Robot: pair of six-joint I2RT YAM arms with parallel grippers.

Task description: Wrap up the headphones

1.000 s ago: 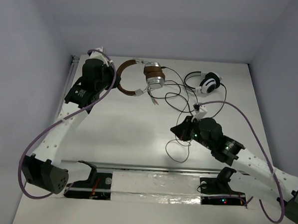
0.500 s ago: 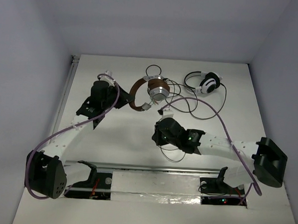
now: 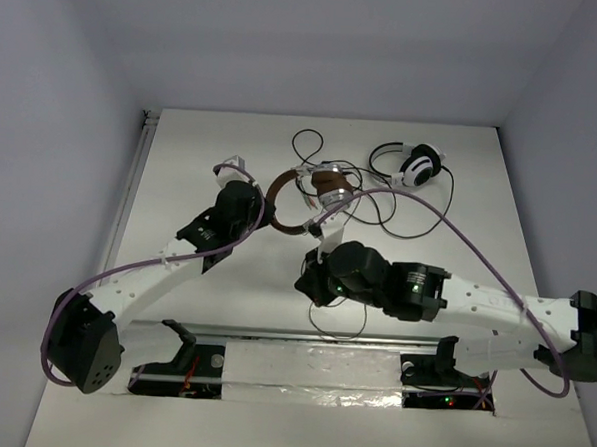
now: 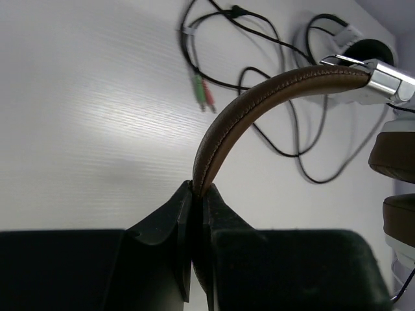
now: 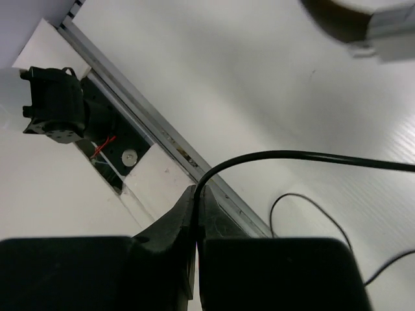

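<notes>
I should move my right gripper outward past the ear cups, over the cable loops, and let go of the cable, because the part of the cable it holds is on the near side of the ear cups.
The headphones [image 3: 327, 192] hang off the table at centre back, with a brown headband [image 3: 281, 197] and silver ear cups. My left gripper [image 3: 266, 213] is shut on the headband [image 4: 259, 97], which arcs up out of the jaws [image 4: 198, 189] toward a silver cup [image 4: 389, 81] and brown ear pads [image 4: 397, 155]. The thin black cable [image 3: 375, 202] trails from the cups. My right gripper [image 3: 308, 284] is shut on this cable [image 5: 292, 155], which leaves the fingertips [image 5: 196, 191] in a curve to the right.
White-and-black headphones [image 3: 414, 165] lie at the back right, with cable loops and coloured plugs [image 4: 202, 91] beside them. A metal rail [image 3: 303, 336] and the arm mounts [image 5: 55, 107] run along the near edge. Walls close in on three sides.
My left gripper has carried the headphones right and nearer. My right gripper has swung left and toward the near edge, with the cable still in it.
</notes>
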